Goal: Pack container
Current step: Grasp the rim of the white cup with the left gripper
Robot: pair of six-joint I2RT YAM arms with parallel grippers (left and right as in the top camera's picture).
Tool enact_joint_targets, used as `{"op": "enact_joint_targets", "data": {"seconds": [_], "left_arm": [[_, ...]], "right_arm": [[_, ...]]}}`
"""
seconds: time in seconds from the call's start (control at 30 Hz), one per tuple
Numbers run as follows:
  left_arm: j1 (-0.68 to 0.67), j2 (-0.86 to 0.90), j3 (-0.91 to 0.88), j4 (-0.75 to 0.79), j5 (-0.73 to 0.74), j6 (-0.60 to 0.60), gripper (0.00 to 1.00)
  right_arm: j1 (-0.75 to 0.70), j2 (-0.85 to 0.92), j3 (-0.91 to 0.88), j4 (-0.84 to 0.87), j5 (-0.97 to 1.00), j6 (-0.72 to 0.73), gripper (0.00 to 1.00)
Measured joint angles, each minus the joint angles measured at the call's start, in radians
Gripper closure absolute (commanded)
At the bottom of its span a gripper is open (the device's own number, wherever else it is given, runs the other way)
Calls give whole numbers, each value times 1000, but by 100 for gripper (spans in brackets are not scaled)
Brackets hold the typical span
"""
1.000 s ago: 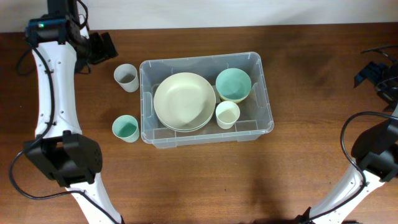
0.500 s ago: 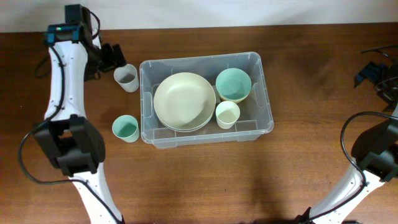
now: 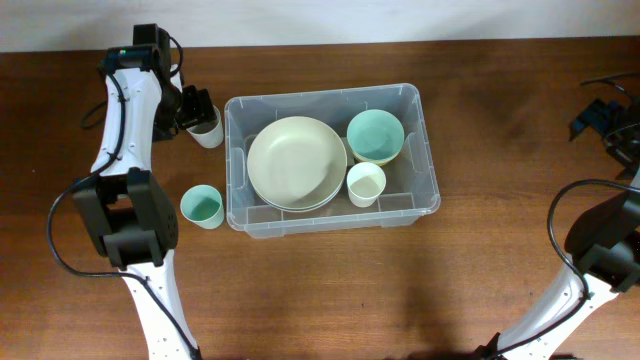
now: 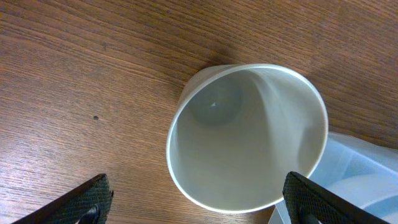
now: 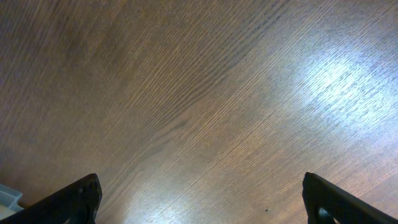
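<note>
My left gripper should lower next astride the grey cup's rim, on the side away from the container, as its corner crowds the cup's opposite side.
The clear plastic container [image 3: 433, 150] stands mid-table and holds a cream plate [image 3: 296, 163], a teal bowl [image 3: 375, 135] and a small cream cup [image 3: 366, 184]. A grey cup [image 3: 208, 132] stands just left of the container's back corner; in the left wrist view it [image 4: 245, 137] is upright and empty. My left gripper [image 3: 196, 108] is open right above it, its fingertips either side of the rim without touching. A teal cup [image 3: 201, 207] stands further forward on the left. My right gripper [image 3: 610, 120] is open and empty at the far right.
The container's corner [image 4: 367, 180] shows right beside the grey cup in the left wrist view. Black cables run along the right arm at the table's far right edge [image 3: 605, 85]. The right wrist view shows bare wood [image 5: 199, 106] and a corner of the container.
My left gripper has moved down until it is over the grey cup. The right arm has not moved.
</note>
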Motion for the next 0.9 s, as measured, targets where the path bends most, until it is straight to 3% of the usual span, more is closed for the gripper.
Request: {"op": "enact_joint_targets", "data": {"seconds": [0.4,0.7,0.9], "left_arm": [[0,2,0,4,0,0,11],[0,60,0,3,0,5,36],[0,74,0,4,0,6,65]], "right_arm": [[0,0,0,0,0,0,1],[0,0,0,0,0,0,1],[0,0,0,0,0,-1,1]]}}
